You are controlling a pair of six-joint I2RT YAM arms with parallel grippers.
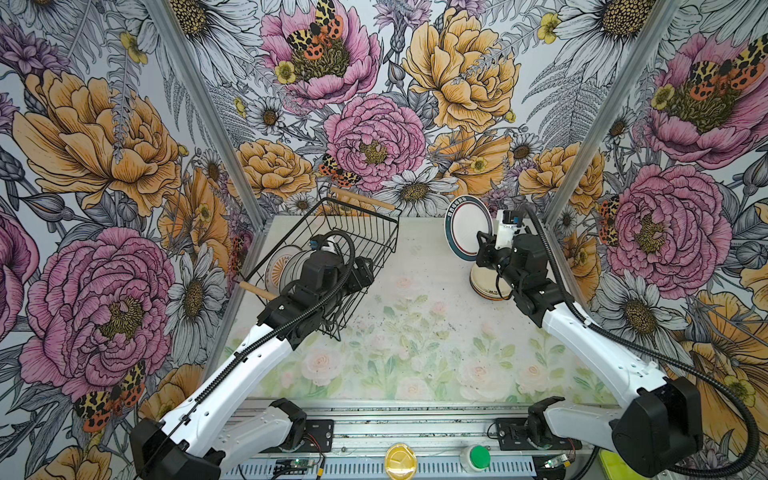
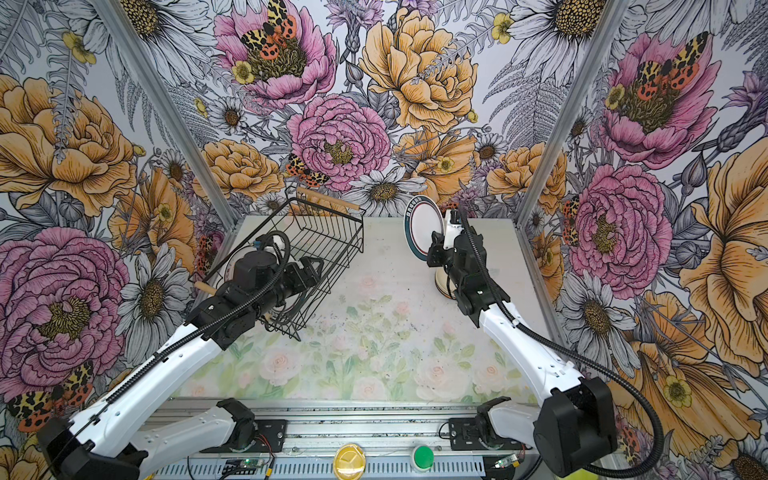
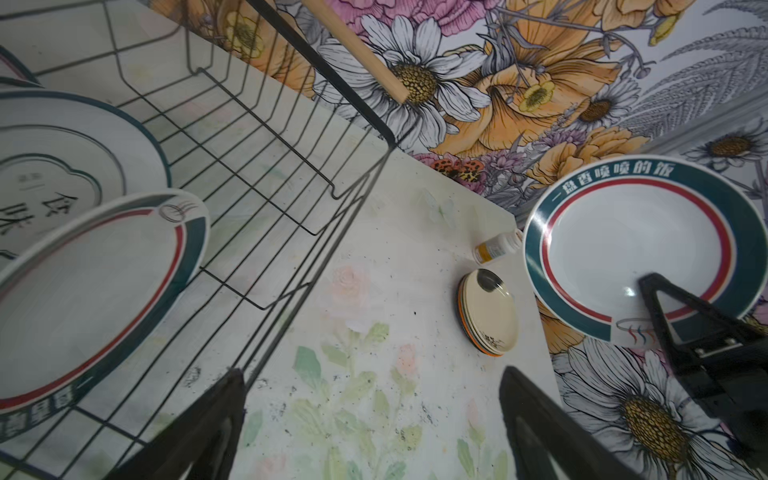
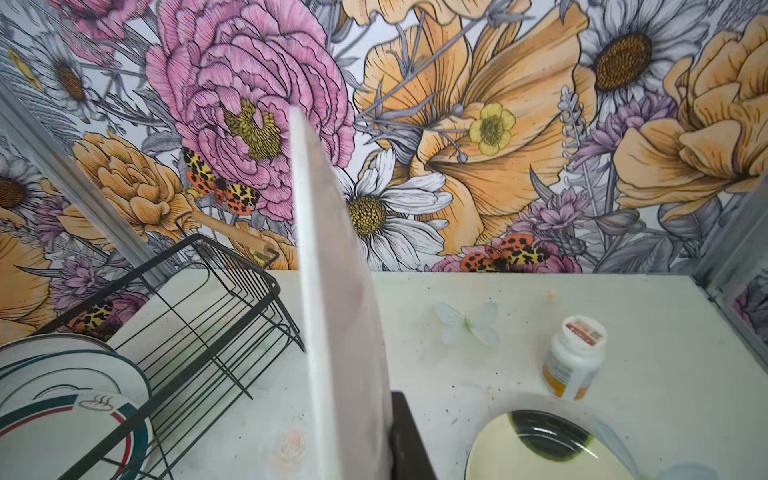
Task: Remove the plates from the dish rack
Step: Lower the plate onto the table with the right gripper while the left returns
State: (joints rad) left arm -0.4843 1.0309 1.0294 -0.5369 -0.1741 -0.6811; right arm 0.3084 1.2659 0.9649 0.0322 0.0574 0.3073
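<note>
I need to move my right gripper down toward the rack next and tilt the upright plate flat to release it, because clear tabletop between the stack and the rack (image 1: 365, 232) lies below.
The dish rack (image 1: 365, 232) (image 2: 332, 232) is a black wire basket at the back left, with wooden rod handles. Several white plates (image 1: 282, 266) with teal and red rims stand at its near end; the left wrist view shows two of them (image 3: 91, 291). My left gripper (image 1: 365, 270) (image 3: 374, 374) is open beside the rack's right wall, with nothing between its fingers. My right gripper (image 1: 482, 249) (image 4: 374, 440) is shut on a teal-rimmed white plate (image 1: 467, 228) (image 3: 636, 249) (image 4: 336, 332). It holds this plate upright above a stack of plates (image 1: 484, 286) (image 3: 490, 311) (image 4: 540, 449).
A small white pill bottle (image 3: 496, 248) (image 4: 575, 357) stands on the table behind the stack. Flowered walls close in the table at the back and on both sides. A yellow lid (image 1: 401, 461) and a green button (image 1: 478, 457) sit on the front rail.
</note>
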